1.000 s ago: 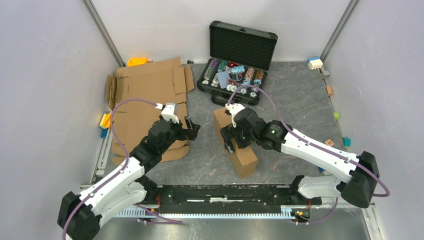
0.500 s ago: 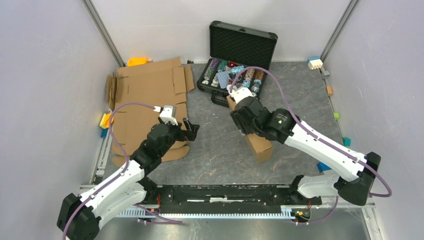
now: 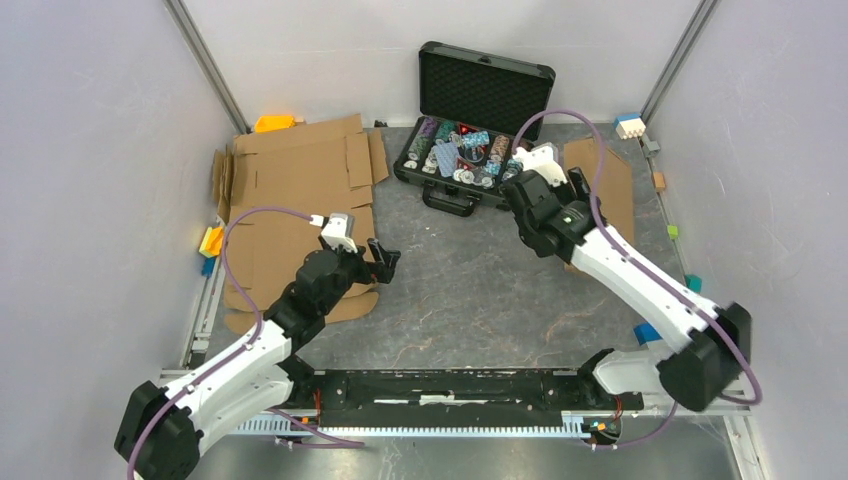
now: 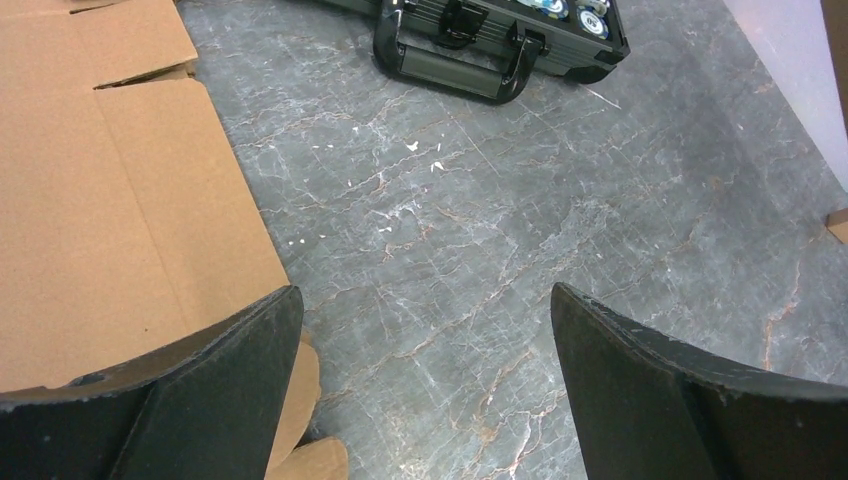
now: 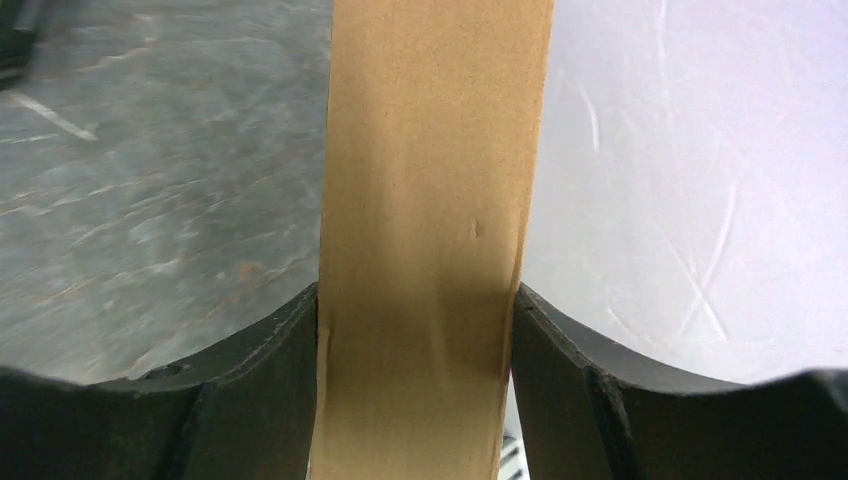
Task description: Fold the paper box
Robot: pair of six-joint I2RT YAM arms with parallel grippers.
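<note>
The table (image 3: pixel 591 136) is empty toward the back wall. My right gripper will next carry the paper box beside the black case outward to that spot and open there.
The paper box (image 3: pixel 612 188) is plain brown cardboard, folded up, and is held in the air over the back right of the table beside the black case. My right gripper (image 3: pixel 572 186) is shut on it. In the right wrist view a brown panel of the box (image 5: pixel 430 180) runs up between the fingers (image 5: pixel 265 370), pressed on both sides, gripper (image 5: pixel 415 335). My left gripper (image 3: pixel 385 256) is open and empty over bare table. In the left wrist view it (image 4: pixel 425 320) hangs beside the edge of flat cardboard sheets (image 4: pixel 100 200).
Flat unfolded cardboard sheets (image 3: pixel 300 185) cover the left back of the table. An open black case (image 3: pixel 470 140) with colourful chips stands at the back centre, its handle (image 4: pixel 455 70) facing me. Small coloured blocks (image 3: pixel 629 125) lie along the side walls.
My right arm has carried the box from the middle of the table up and across to the back right, past the case. The left arm has hardly moved.
</note>
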